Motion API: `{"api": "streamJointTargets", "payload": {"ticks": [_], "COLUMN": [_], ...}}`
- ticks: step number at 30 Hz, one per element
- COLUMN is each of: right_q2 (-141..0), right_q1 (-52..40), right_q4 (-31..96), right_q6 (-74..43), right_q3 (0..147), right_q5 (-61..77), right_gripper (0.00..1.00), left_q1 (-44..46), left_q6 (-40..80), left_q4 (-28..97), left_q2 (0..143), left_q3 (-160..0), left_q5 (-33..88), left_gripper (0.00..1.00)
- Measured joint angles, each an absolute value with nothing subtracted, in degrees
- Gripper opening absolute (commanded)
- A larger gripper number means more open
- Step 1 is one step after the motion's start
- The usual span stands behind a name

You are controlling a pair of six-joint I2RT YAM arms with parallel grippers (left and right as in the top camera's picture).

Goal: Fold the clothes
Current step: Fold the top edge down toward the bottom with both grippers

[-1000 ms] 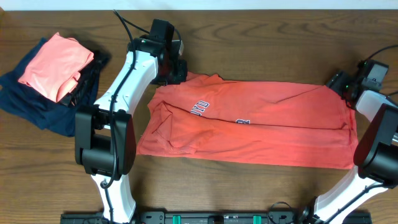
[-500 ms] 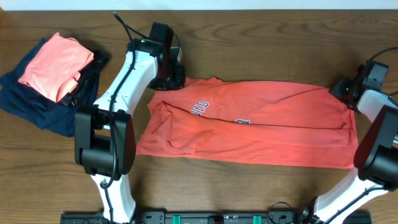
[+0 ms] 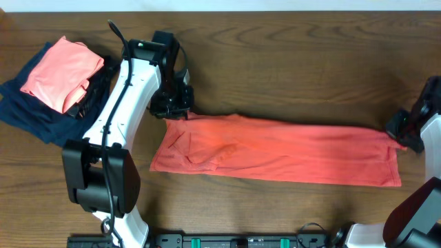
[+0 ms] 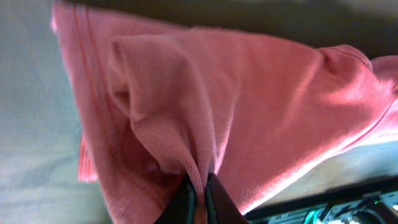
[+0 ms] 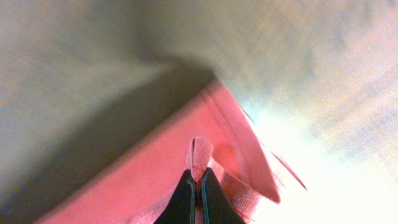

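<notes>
The pinched corner is held above the cloth beneath, so my left gripper will next move down and back toward the shirt's near edge [image 3: 167, 164] and then release the corner.
The clothes, a red T-shirt [image 3: 275, 148], lie stretched in a long narrow band across the table's middle, its lettering hidden. My left gripper [image 3: 171, 105] is shut on the shirt's upper left corner; the left wrist view shows a pinch of red cloth [image 4: 186, 112] squeezed between the dark fingertips [image 4: 183, 202]. At the far right my right gripper [image 3: 403, 131] is shut on the upper right corner. In the right wrist view a fold of the hem [image 5: 202, 152] rises out of the closed fingertips [image 5: 186, 199].
A salmon-pink folded garment [image 3: 60, 62] lies on a navy blue garment [image 3: 38, 114] at the back left. Both arm bases stand at the table's front edge. A cable [image 3: 118, 34] arches over the left arm.
Both grippers have pulled toward the front, folding the shirt's far half over the near half, so the lettering is covered. The right gripper closed on the hem and moved right and forward.
</notes>
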State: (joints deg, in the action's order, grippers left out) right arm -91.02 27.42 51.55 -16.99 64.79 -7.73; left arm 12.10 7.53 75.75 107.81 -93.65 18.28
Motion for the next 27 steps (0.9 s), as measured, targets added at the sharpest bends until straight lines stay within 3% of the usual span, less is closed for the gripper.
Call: {"api": "streamJointTargets", "payload": {"ticks": [5,8,10,13,20,27], "right_q2": [-91.0,-91.0,-91.0,-91.0,-91.0,-91.9], "right_q1": [27.4,27.4,27.4,27.5,29.4,29.6], "right_q4": [53.8,54.1,55.1,57.3,57.9,57.9], "right_q6": [-17.6,-18.3,-18.2,-18.9,-18.1,-12.4], "right_q3": [63.2,62.7,62.5,62.5,62.3,62.3], "right_q5": [-11.6,-12.5,-13.2,-14.5,-12.7,-7.3], "right_gripper": [0.03,0.23,0.25,0.42,0.75,0.82], "left_q1": [12.1,12.1,12.1,12.1,12.1,12.1], "left_q6": [7.5,7.5,7.5,7.5,7.6,7.7], "left_q4": [77.4,77.4,77.5,78.9,79.7,73.7], "left_q2": [107.8,107.8,107.9,107.9,107.9,107.9], "left_q3": [-90.9,-88.4,-86.7,-85.5,-85.4,-85.4], "left_q5": [16.4,16.1,15.9,15.2,14.8,14.8], "left_gripper": [0.06,0.06,0.16,0.35,0.36,0.36]}}
